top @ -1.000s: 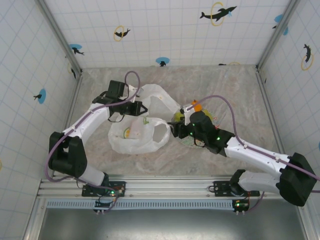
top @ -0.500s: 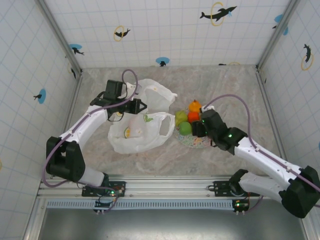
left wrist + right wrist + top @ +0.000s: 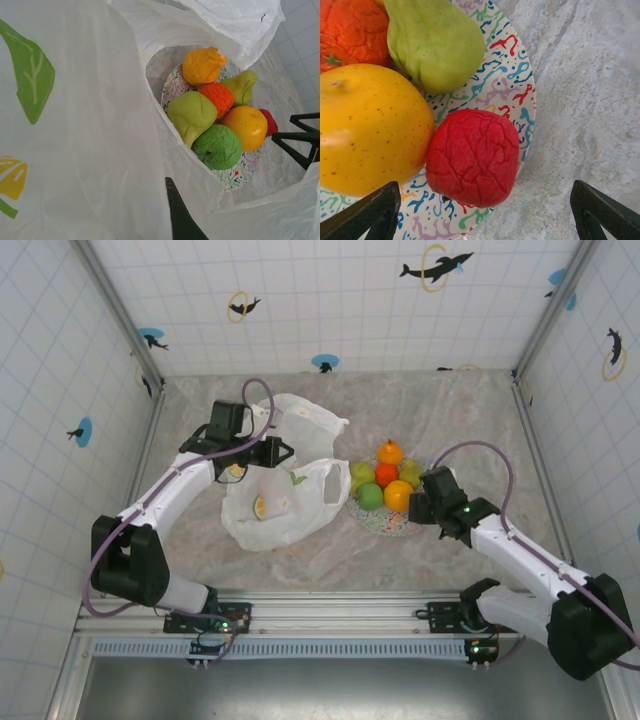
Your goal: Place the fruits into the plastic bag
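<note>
The red fruit beside the yellow-orange fruit already lies between the open fingers of the right gripper, so that gripper should next go down over the wrinkled sides of the red fruit (image 3: 473, 158) and close there.
The plastic bag (image 3: 275, 505), white with lemon prints, lies left of centre, and my left gripper (image 3: 282, 452) is shut on its upper edge. In the left wrist view the plastic bag (image 3: 85, 125) covers most of the frame; one dark finger (image 3: 176, 212) of my left gripper (image 3: 170, 192) shows against the film. The fruits (image 3: 385, 485) are heaped on a speckled plate (image 3: 385, 523): oranges, pears, a green apple (image 3: 217, 146). My right gripper (image 3: 420, 505) is at the plate's right edge, open (image 3: 485, 220) just above a red fruit (image 3: 472, 157) beside a yellow-orange one (image 3: 370, 130).
The plate's rim (image 3: 522, 95) ends just right of the red fruit, with bare marble table (image 3: 590, 100) beyond. Tiled walls (image 3: 330, 300) enclose the table on three sides. The right arm's cable (image 3: 480, 455) arcs over the table to the right of the plate.
My right gripper has drawn back from the bag's mouth to the right side of the plate and opened wider. The left gripper has kept its hold; the bag has shifted slightly.
</note>
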